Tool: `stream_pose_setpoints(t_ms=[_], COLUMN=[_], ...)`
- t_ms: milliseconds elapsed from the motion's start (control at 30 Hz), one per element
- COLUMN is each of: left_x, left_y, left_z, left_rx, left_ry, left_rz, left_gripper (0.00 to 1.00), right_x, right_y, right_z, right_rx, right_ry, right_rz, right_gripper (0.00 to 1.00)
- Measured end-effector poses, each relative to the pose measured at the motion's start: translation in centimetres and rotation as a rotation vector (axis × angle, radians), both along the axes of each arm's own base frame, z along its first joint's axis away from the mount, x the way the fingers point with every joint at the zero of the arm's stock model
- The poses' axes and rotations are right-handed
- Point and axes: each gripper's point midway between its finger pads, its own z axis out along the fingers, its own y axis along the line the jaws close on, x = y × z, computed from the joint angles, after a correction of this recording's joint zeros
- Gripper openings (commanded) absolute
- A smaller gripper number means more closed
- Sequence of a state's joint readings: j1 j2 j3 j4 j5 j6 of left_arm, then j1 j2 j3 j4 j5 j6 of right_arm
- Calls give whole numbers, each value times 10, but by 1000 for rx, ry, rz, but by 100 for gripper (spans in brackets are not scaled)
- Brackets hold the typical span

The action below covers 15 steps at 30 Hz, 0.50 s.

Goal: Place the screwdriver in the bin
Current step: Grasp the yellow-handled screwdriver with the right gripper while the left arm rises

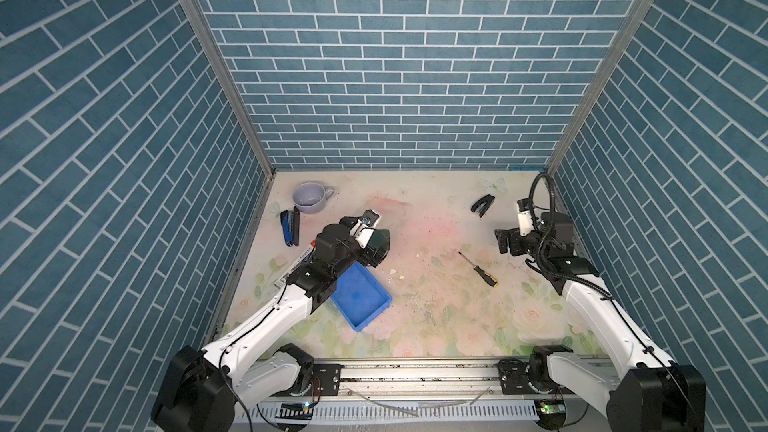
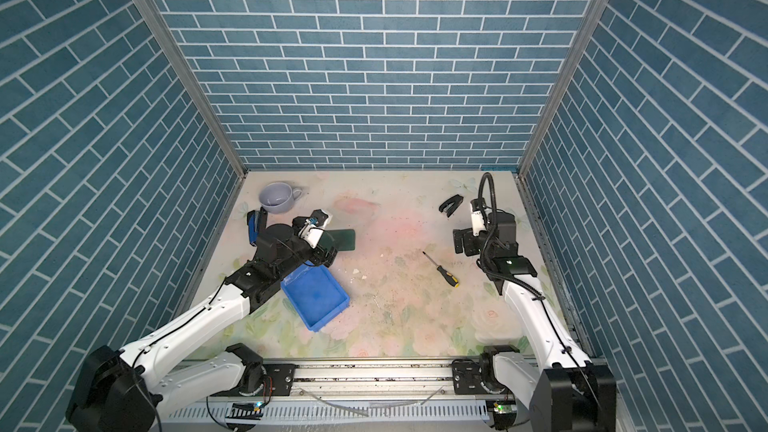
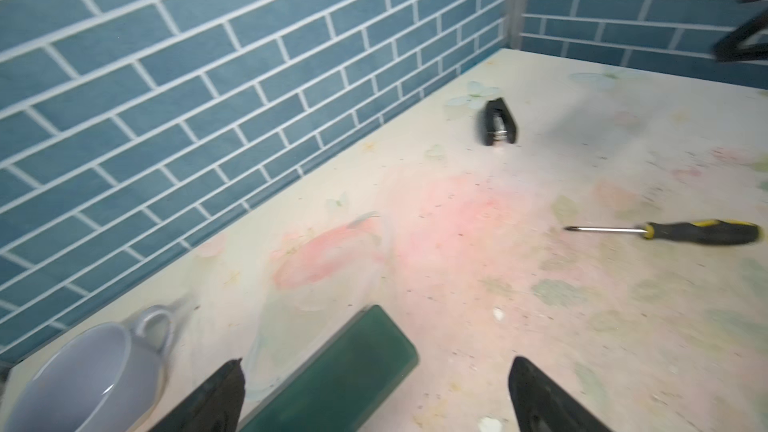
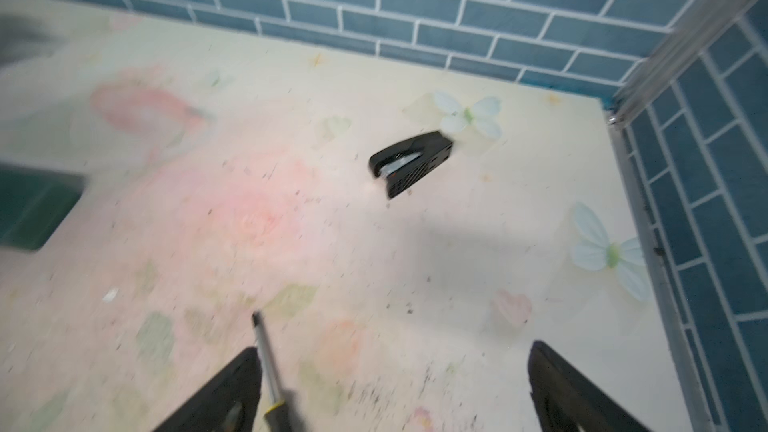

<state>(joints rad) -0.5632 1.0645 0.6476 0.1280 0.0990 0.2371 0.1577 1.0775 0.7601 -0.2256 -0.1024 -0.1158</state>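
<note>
I should tilt my right gripper downward next, move it across and lower it to close around the screwdriver's black and yellow handle, because that thick part lies uncovered on the tabletop.
The screwdriver, with a thin shaft and a black and yellow handle, lies flat on the floral table right of centre. The blue bin sits left of centre, empty, partly under my left forearm. My left gripper is open above a dark green slab, just behind the bin. My right gripper is open with nothing in it, a little behind and right of the screwdriver. In the right wrist view the screwdriver runs beside one fingertip.
A lavender mug stands at the back left, with a blue stapler in front of it. A black stapler lies at the back right. Brick-patterned walls close three sides. Small white crumbs lie mid-table.
</note>
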Motion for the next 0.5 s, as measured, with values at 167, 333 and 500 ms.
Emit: stream_pose_setpoints(t_ms=[167,333,500], left_x=[-35,-52,-54], left_y=[-34,-46,-45], left_z=[-15,-23,-28], left_rx=[24,27,21], left_ry=[71,111,130], left_rz=[-147,-206,-200], left_gripper=[100,100,100], right_x=[-12,-29,-43], right_y=[18,27,32], right_z=[-37,-87,-122], right_rx=[-100,-208,-290], right_ry=[200,435,589], right_rz=[84,164,226], right_gripper=[99,99,94])
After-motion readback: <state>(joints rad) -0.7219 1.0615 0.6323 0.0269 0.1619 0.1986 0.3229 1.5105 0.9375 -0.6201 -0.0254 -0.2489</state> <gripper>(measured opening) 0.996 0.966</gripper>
